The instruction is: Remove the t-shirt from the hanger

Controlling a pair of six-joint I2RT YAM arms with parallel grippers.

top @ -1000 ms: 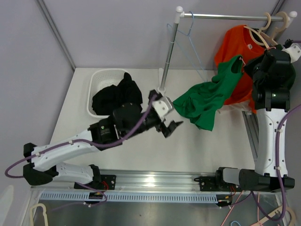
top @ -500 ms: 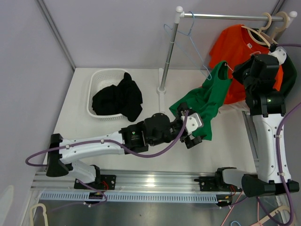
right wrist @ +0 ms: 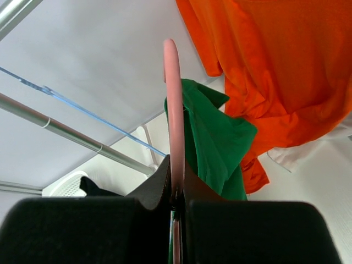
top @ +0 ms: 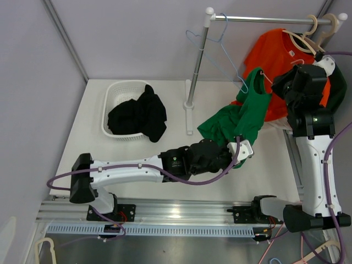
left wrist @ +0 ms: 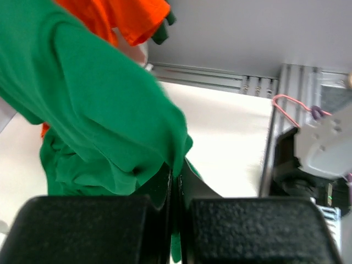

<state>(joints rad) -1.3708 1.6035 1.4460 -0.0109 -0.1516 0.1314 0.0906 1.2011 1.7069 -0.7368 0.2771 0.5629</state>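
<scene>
A bare part of the bar [top: 240, 19] shows beside the blue wire hanger, so my right gripper should move outward, hook the pink hanger there and release it.
The green t-shirt [top: 242, 113] hangs from a pink hanger [right wrist: 175, 104] and drapes down toward the table. My right gripper [right wrist: 177, 190] is shut on the base of the hanger's pink hook, holding it up at the right, in front of the rail; in the top view it [top: 281, 83] sits by the shirt's collar. My left gripper [top: 242, 150] is stretched across the table to the shirt's lower hem. In the left wrist view its jaws [left wrist: 177, 179] are pressed together with green fabric [left wrist: 110, 121] pinched between them.
An orange t-shirt [top: 278, 52] hangs on a wooden hanger from the rail [top: 264, 20], just behind the green one. A blue wire hanger [top: 220, 49] dangles near the rack pole [top: 195, 71]. A white basket [top: 113, 93] with black clothes stands at the back left.
My left arm swept right from mid-table to the green shirt's hem and its open jaws closed on the fabric. The right arm moved the hanger slightly to the left.
</scene>
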